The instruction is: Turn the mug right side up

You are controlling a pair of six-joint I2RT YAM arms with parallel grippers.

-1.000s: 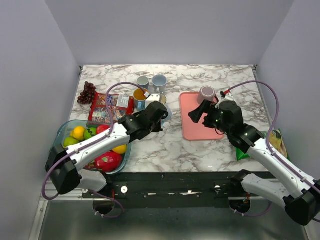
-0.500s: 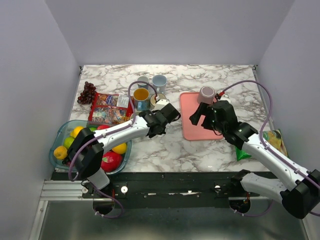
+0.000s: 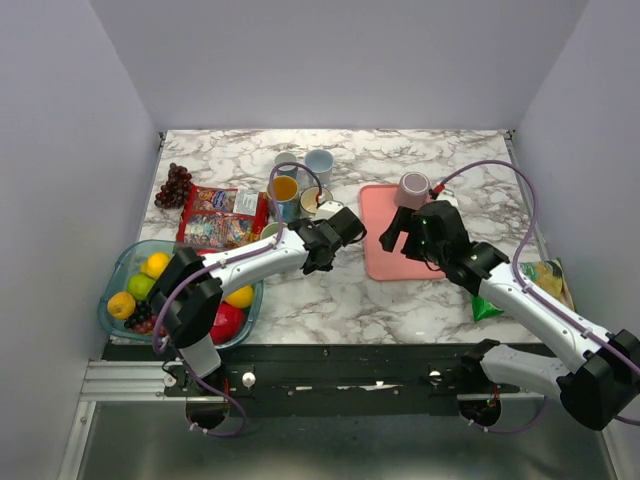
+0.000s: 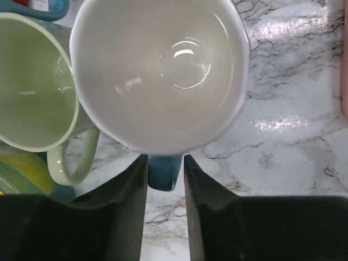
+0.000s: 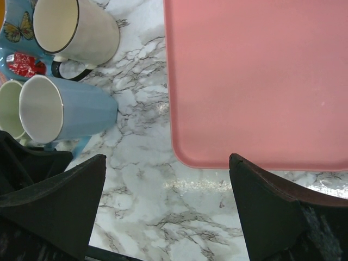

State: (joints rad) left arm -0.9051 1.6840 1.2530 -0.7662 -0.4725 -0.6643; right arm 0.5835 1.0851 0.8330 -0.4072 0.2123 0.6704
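Observation:
The mauve mug is sitting outward, bottom up, so my right gripper should next move its open fingers outward, turn them and lower them to the mug's near side.
A light-blue mug stands mouth up on the marble, its white inside facing the left wrist camera. Its blue handle sits between the fingers of my left gripper, which is open, with a thin gap on the right side. The same mug shows at the left of the right wrist view. A mauve mug rests bottom up at the far edge of the pink tray. My right gripper hovers wide open over the tray's near left corner, holding nothing.
A pale green mug, a white black-rimmed mug and several more mugs crowd close around the blue one. Snack packets, grapes and a fruit bowl lie left. A green packet lies right.
My left arm has come down at the mug cluster, and its jaws have loosened from the blue handle. The right gripper has drifted slightly left, still open.

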